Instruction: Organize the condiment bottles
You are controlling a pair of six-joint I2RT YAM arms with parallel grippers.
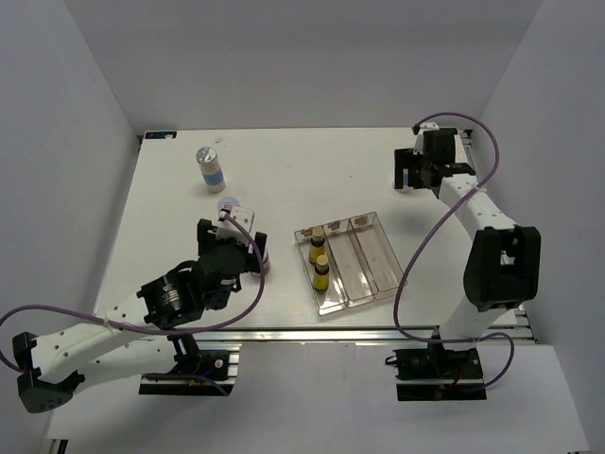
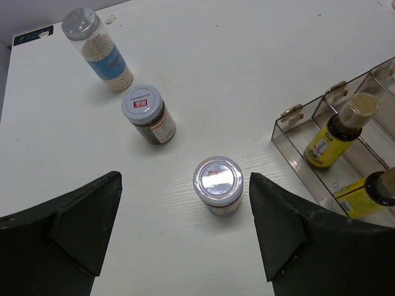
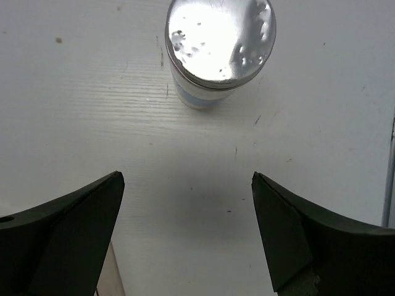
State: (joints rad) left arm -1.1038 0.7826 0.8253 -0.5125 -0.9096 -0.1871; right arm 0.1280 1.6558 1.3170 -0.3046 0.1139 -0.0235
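The white bottle's silver cap (image 3: 221, 42) stands beyond my open fingers, slightly toward the right in the wrist view, so my right gripper slides outward around it next.
In the left wrist view my left gripper (image 2: 185, 179) is open, with a silver-lidded brown jar (image 2: 218, 184) standing just ahead between its fingers, untouched. A second brown jar (image 2: 147, 113) and a white blue-labelled bottle (image 2: 105, 52) stand farther away. Two yellow tan-capped bottles (image 2: 336, 132) (image 2: 370, 194) stand in the clear tray's left slot (image 2: 296, 117). In the right wrist view my right gripper (image 3: 188, 179) is open above the table, just short of the other white bottle's silver cap (image 3: 219, 46). From above, the left gripper (image 1: 248, 244) sits left of the tray (image 1: 378, 255) and the right gripper (image 1: 408, 178) at the far right.
The tray's middle and right slots (image 1: 364, 265) hold nothing. White walls enclose the table on three sides. The right arm's purple cable (image 1: 416, 274) loops down past the tray's right side. The table's right edge (image 3: 390, 166) shows beside the right gripper.
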